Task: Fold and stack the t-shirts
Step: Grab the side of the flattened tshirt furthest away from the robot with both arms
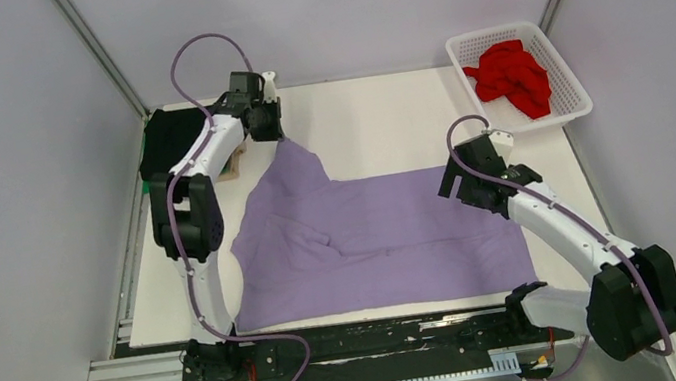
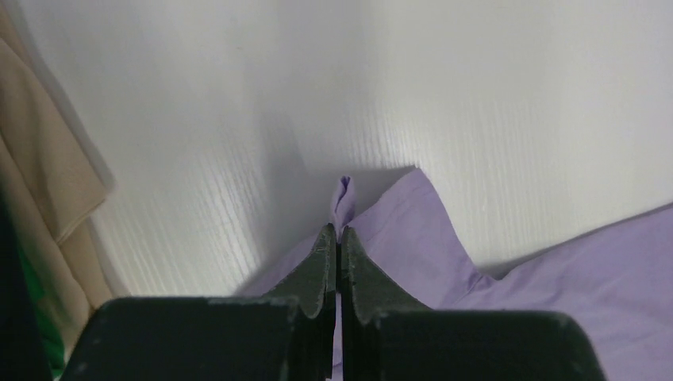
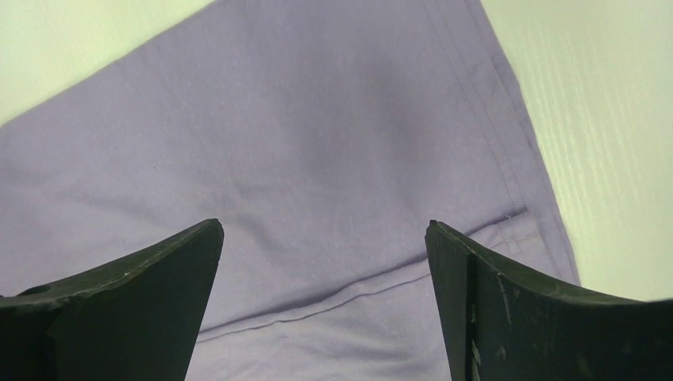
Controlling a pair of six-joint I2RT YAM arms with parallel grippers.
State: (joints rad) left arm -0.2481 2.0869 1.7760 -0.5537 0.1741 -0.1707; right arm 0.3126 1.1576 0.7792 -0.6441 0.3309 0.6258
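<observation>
My right gripper moves outward and down onto the shirt's far edge by the basket-side corner next, because its open fingers hover over cloth short of it.
A light purple t-shirt (image 1: pixel 382 239) lies spread across the white table, one corner pulled up to the far left. My left gripper (image 1: pixel 277 137) is shut on that corner, and a small tuft of purple cloth (image 2: pixel 343 198) pokes out past its closed fingertips. My right gripper (image 1: pixel 459 180) hovers open over the shirt's right side, with the hem seam (image 3: pixel 349 294) showing between its wide fingers. A red t-shirt (image 1: pixel 511 76) lies crumpled in the basket. Black cloth (image 1: pixel 170 140) with a strip of green (image 1: pixel 147 187) under it lies stacked at the far left.
The white latticed basket (image 1: pixel 572 90) stands at the back right corner. Beige cloth (image 2: pixel 48 182) lies beside the left-hand stack. Grey walls close in the table on three sides, and the arm bases sit along the near rail.
</observation>
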